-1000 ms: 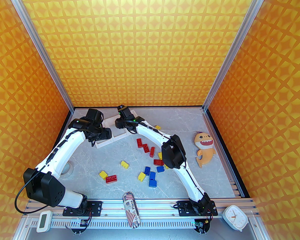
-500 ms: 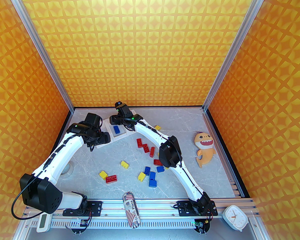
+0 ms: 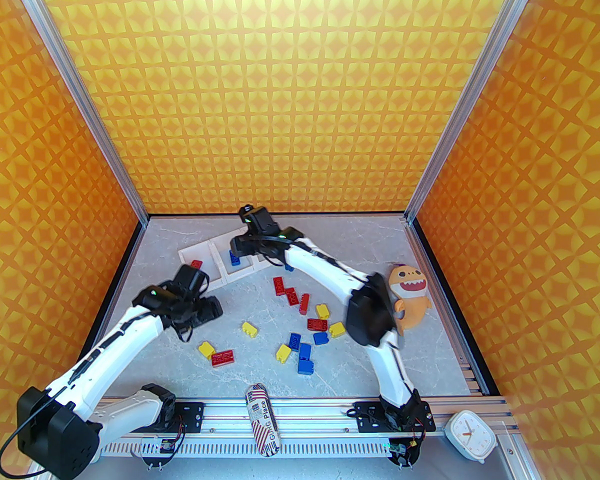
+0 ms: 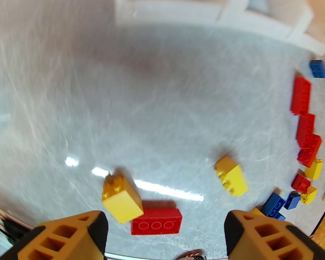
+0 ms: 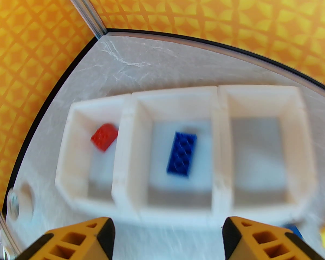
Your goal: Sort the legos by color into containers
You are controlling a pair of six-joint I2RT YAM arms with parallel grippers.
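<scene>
The yellow brick (image 4: 122, 199) beside the red brick is below my fingers and closer to my base. My left gripper should move down and back over it next.
The white three-bin containers (image 3: 215, 255) sit at the back left of the table. In the right wrist view a red brick (image 5: 104, 137) lies in the left bin, a blue brick (image 5: 182, 153) in the middle bin, and the right bin (image 5: 262, 156) holds nothing. My right gripper (image 3: 234, 245) hovers open over the tray's near side with nothing between its fingers. My left gripper (image 3: 212, 310) is open above the table, just short of a yellow brick (image 4: 122, 199) and a red brick (image 4: 156, 221). Several loose legos (image 3: 305, 338) in red, blue and yellow lie mid-table.
An orange plush monster (image 3: 409, 293) lies at the right, partly hidden by the right arm's elbow. A clear tape roll (image 5: 19, 202) sits left of the tray. A flag-print roll (image 3: 262, 413) and a white clock (image 3: 467, 435) rest on the front rail.
My left gripper has pulled back from the tray toward the near middle, uncovering a red brick in the left bin. The right arm swung slightly right, and a blue brick now lies in the middle bin.
</scene>
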